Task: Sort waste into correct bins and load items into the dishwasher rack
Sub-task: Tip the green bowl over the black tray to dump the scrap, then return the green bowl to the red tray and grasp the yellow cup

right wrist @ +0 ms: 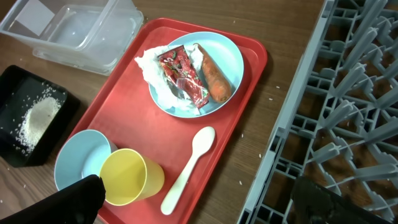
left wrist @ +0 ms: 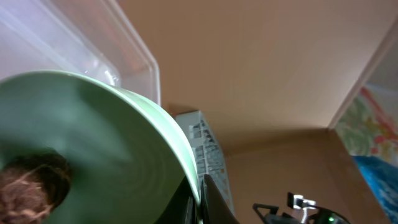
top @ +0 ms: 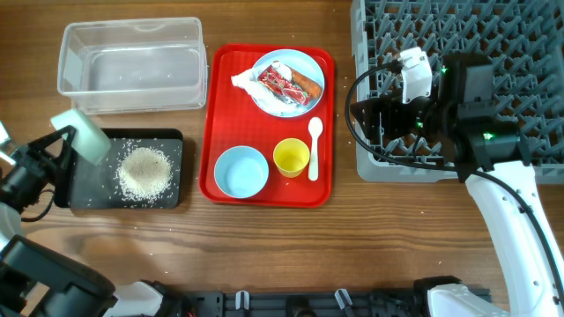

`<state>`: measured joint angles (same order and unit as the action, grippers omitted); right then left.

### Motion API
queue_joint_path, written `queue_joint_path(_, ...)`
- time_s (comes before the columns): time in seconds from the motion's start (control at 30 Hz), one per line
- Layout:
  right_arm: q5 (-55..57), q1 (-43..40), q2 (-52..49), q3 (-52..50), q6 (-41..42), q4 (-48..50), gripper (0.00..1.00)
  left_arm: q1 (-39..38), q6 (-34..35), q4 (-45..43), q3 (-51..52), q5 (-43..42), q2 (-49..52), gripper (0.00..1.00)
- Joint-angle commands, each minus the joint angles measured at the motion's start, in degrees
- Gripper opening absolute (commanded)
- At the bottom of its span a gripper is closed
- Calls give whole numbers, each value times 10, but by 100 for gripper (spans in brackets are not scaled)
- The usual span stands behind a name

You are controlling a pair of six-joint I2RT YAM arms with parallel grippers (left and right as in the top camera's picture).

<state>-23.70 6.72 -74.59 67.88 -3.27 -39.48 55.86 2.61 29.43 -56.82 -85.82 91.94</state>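
Observation:
The red tray's patch [top: 229, 116] beyond the light blue bowl lies bare, so next my left gripper will tip out the scrap, swing across and lower onto that patch.
My left gripper [top: 66, 145] is shut on the rim of a pale green bowl [top: 84, 135] and holds it tilted over the left end of the black tray [top: 172, 141], where a pile of white rice [top: 144, 172] lies. In the left wrist view the fingers [left wrist: 202, 199] pinch the bowl [left wrist: 106, 149], and a brown scrap [left wrist: 28, 186] sticks inside it. My right gripper [top: 368, 119] is open and empty over the left edge of the grey rack [top: 493, 53]. The blue plate [right wrist: 227, 53] holds a tissue [right wrist: 152, 65], a red wrapper [right wrist: 183, 78] and a carrot piece [right wrist: 214, 81].
The red tray [top: 220, 106] also carries a light blue bowl [top: 241, 171], a yellow cup [top: 292, 158] and a white spoon [top: 315, 145]. The clear tub [top: 132, 57] stands behind the black tray. A few rice grains lie loose on the wooden table.

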Motion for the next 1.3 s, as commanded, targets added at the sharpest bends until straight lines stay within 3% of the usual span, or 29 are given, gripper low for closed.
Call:
queue_joint_path(0.0, 6, 1, -3, 10, 5, -1, 100, 10, -29, -5, 4, -45, 12, 4)
queue_joint_path(0.23, 6, 1, -3, 10, 5, 1, 100, 12, -129, -5, 4, -33, 102, 4)
queue_joint_path(0.27, 6, 1, -3, 10, 5, 2, 100, 12, -121, -4, 4, -36, 112, 4)
queue_joint_path(0.37, 6, 1, -3, 10, 5, 2, 100, 12, 46, 48, 4, -45, 125, 4)
queue_joint_path(0.4, 6, 1, -3, 10, 5, 2, 100, 12, 67, 52, 3, -45, 125, 4)
queue_joint_path(0.57, 6, 1, -3, 10, 5, 2, 100, 12, 127, 39, 3, -45, 125, 4)
queue_joint_path(0.7, 6, 1, -3, 10, 5, 2, 100, 5, 127, 1, 1, -41, 119, 4)
queue_joint_path(0.87, 6, 1, -3, 10, 9, 2, 100, -111, 127, -72, -29, -36, -10, 4)
queue_joint_path(0.93, 6, 1, -3, 10, 19, 2, 100, -222, 129, -100, -30, 84, -101, 4)
queue_joint_path(1.0, 6, 1, -3, 10, 20, 1, 100, -401, 96, -99, -30, 348, -167, 4)
queue_joint_path(1.13, 6, 1, -3, 10, 19, -3, 100, -672, 29, -117, -30, 716, -134, 4)
queue_joint_path(1.27, 6, 1, -3, 10, 19, -5, 100, -803, -39, -172, -30, 887, -28, 4)
